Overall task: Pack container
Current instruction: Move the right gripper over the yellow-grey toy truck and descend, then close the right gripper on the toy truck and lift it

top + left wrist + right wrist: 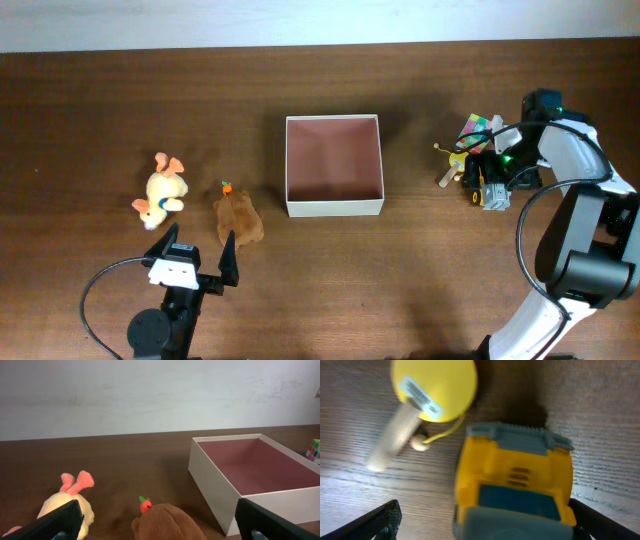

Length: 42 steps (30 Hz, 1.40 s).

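Observation:
The robot will next move its right gripper away from the yellow round toy, because the truck is off-centre, then come down over its body (488,194) (516,480).
The container (335,207), a square white box with a pinkish-brown inside, stands mid-table with nothing in it; it also shows in the left wrist view (220,492). A brown plush (238,218) with a small round fruit with a green leaf lies left of it, and a yellow bunny plush (163,192) lies further left. My left gripper (197,243) is open just in front of the brown plush (167,522), with the bunny (62,505) by its left finger. My right gripper (490,522) is open over a yellow and grey toy truck (515,475), which sits between its fingers (485,193).
A yellow round toy on a wooden stick (452,167) (432,385) lies beside the truck. A colourful cube (478,128) sits behind it, and its edge shows in the left wrist view (315,450). The right arm (580,220) curves along the table's right side.

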### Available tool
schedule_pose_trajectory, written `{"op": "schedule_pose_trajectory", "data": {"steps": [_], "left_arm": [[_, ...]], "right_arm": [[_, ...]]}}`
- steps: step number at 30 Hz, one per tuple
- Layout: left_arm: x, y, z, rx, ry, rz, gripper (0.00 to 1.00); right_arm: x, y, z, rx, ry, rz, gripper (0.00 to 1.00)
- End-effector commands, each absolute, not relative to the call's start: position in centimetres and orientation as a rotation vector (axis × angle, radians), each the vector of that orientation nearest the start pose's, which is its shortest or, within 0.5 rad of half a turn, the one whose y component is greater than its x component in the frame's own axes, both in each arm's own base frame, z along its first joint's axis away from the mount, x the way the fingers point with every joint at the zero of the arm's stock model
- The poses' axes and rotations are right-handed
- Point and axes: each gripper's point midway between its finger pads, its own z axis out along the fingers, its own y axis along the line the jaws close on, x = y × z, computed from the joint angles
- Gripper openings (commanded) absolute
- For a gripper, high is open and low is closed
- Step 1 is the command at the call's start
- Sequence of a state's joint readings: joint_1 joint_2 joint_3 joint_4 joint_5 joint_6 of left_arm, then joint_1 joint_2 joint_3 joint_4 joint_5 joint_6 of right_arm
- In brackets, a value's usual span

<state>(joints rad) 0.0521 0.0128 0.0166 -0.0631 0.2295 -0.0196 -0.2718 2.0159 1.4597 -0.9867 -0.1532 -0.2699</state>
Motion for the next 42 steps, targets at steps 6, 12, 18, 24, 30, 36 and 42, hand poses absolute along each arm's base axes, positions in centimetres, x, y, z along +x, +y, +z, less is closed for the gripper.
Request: {"op": "schedule_pose_trajectory", "data": {"steps": [6, 12, 18, 24, 30, 36, 42], "left_arm": [[24.3, -2.7, 16.2, 0.133, 1.624, -0.159, 0.99], [24.3, -2.7, 16.2, 0.133, 1.623, -0.158, 0.99], [24.3, -2.7, 16.2, 0.133, 1.623, -0.158, 0.99], [24.3, -2.7, 16.2, 0.133, 1.623, -0.158, 0.99], [24.3, -2.7, 16.2, 0.133, 1.623, -0.158, 0.99], [24.3, -2.7, 16.2, 0.133, 1.624, -0.159, 0.99], [24.3, -2.7, 16.2, 0.133, 1.623, -0.158, 0.99]], "right_arm": [[36.2, -9.1, 1.2, 0.081, 3.1, 0.255, 0.94], [36.4, -9.1, 0.6, 0.107, 3.089, 0.256, 0.85], [36.6, -9.2, 0.5, 0.105, 3.079, 0.25, 0.7], [37.1, -9.3, 0.1, 0.091, 3.056, 0.235, 0.71], [37.3, -9.3, -0.4, 0.064, 3.054, 0.235, 0.72], [37.2, -9.2, -0.4, 0.075, 3.057, 0.244, 0.59], [37.4, -9.2, 0.0, 0.14, 3.055, 0.249, 0.5]]}}
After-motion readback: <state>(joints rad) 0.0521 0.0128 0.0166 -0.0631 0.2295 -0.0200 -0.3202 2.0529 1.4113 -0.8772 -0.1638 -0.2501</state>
